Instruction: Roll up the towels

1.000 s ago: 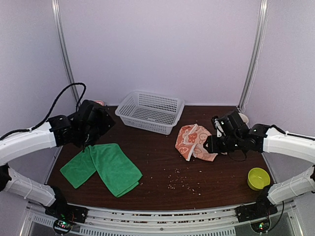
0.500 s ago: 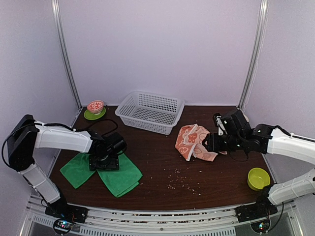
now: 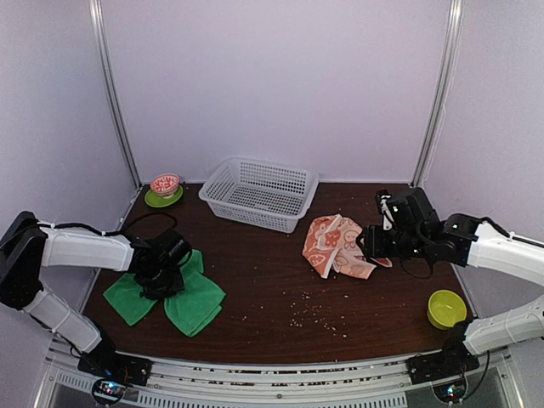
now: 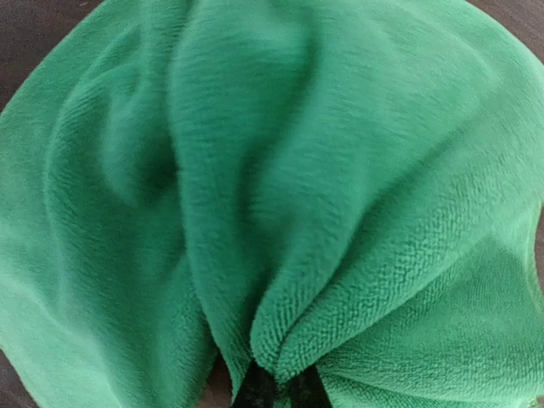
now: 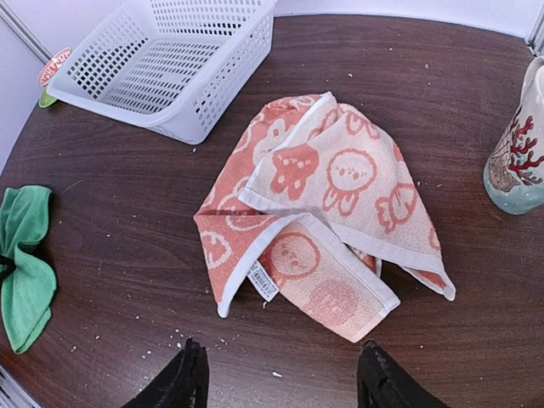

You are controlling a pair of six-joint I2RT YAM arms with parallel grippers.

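Observation:
Next, my right gripper brings its open fingers down and to the left in the top view onto the orange towel's tagged corner. That corner juts free below the gripper.
The green towel (image 3: 201,303) lies bunched at the front left of the table. My left gripper (image 3: 158,270) is pressed into its middle and is shut on a pinched fold. In the left wrist view that green towel (image 4: 340,212) fills the frame, and the fold is squeezed between the dark fingertips of the left gripper (image 4: 276,387). The orange towel (image 3: 336,242) with white cartoon prints lies crumpled right of centre. My right gripper (image 3: 375,247) hovers just to its right. In the right wrist view the right gripper (image 5: 285,378) is open and empty, with the orange towel (image 5: 331,212) just beyond it.
A white mesh basket (image 3: 259,194) stands at the back centre. A red-and-white cup on a green saucer (image 3: 164,189) sits at the back left. A yellow-green bowl (image 3: 445,308) is at the front right, and a painted mug (image 5: 517,153) stands to the right of the orange towel. Crumbs (image 3: 310,316) dot the front centre.
My left arm came down from the back left onto the green towel and shut on it, bunching the cloth. The right gripper rose slightly.

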